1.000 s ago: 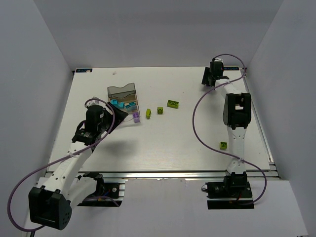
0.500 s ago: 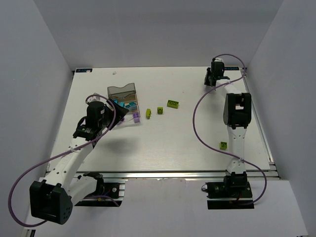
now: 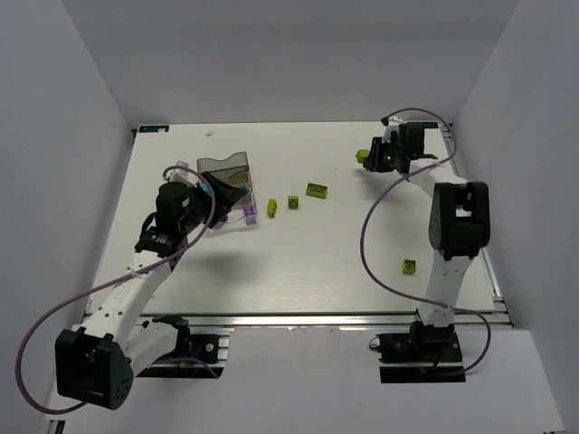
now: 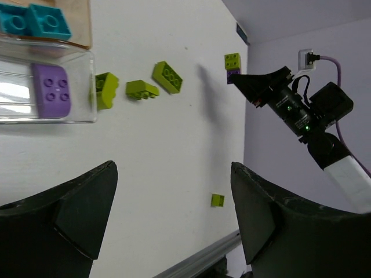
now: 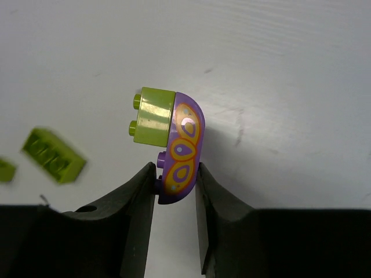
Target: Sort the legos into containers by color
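Purple already lies in the clear bin [image 3: 237,218], so I will move my right gripper to the left in the top view, over the bin, and let go of the purple curved brick.
My right gripper [image 5: 177,179] is shut on a purple curved brick with orange markings [image 5: 182,145]; a lime brick [image 5: 153,116] is stuck to it. In the top view this gripper [image 3: 368,155] holds the pair [image 3: 361,155] at the back right. My left gripper [image 4: 174,214] is open and empty, hovering by the containers [image 3: 224,167]. The clear bin [image 4: 81,113] holds a purple brick [image 4: 51,90] and the tan bin holds cyan bricks [image 4: 35,20]. Three lime bricks [image 4: 105,90] [image 4: 142,88] [image 4: 168,76] lie just right of the bins.
A small lime brick [image 3: 410,266] lies alone near the right arm's forearm, also seen in the left wrist view [image 4: 217,200]. The right arm's purple cable [image 3: 366,226] loops over the table's right half. White walls enclose the table on three sides.
My right gripper has swung left from the back right corner, carrying the lime and purple pair. My left gripper has shifted slightly toward the back, beside the bins.
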### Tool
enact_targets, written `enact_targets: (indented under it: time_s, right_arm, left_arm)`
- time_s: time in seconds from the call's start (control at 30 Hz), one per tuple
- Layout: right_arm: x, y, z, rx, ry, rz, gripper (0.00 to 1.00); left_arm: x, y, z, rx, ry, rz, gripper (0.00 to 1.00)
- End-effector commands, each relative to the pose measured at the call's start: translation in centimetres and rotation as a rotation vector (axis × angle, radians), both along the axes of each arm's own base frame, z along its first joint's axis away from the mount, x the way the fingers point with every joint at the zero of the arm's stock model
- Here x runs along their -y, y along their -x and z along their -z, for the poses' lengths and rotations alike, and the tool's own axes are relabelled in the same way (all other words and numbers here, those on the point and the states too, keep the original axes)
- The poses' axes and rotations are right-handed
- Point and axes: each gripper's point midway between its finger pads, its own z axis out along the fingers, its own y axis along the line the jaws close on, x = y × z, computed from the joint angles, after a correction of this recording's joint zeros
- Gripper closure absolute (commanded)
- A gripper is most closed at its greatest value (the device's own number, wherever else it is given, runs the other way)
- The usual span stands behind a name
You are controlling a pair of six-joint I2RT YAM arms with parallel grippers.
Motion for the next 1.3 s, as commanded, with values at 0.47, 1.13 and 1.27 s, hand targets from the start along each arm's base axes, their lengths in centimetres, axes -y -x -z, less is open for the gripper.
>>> enact_targets:
  time_s: [0.47,1.13,1.27]
  right_arm:
    - [-18.0,22.7,-11.4,0.431,-0.045,-0.899,1.0]
    - [-28.3,30.4,-13.7,0.285,-0.243,-1.056,1.0]
    - [-28.6,30.7,-13.9,0.291,-0.245,-1.065,1.0]
  left_arm:
    - [5.1,2.9,-2.4,0.118,0.235,0.237,0.12]
    - [5.8,6.8,1.0,0.053,0.193,0.234,0.18]
    - [5.9,6.8,1.4,0.041,0.184,0.233,0.22]
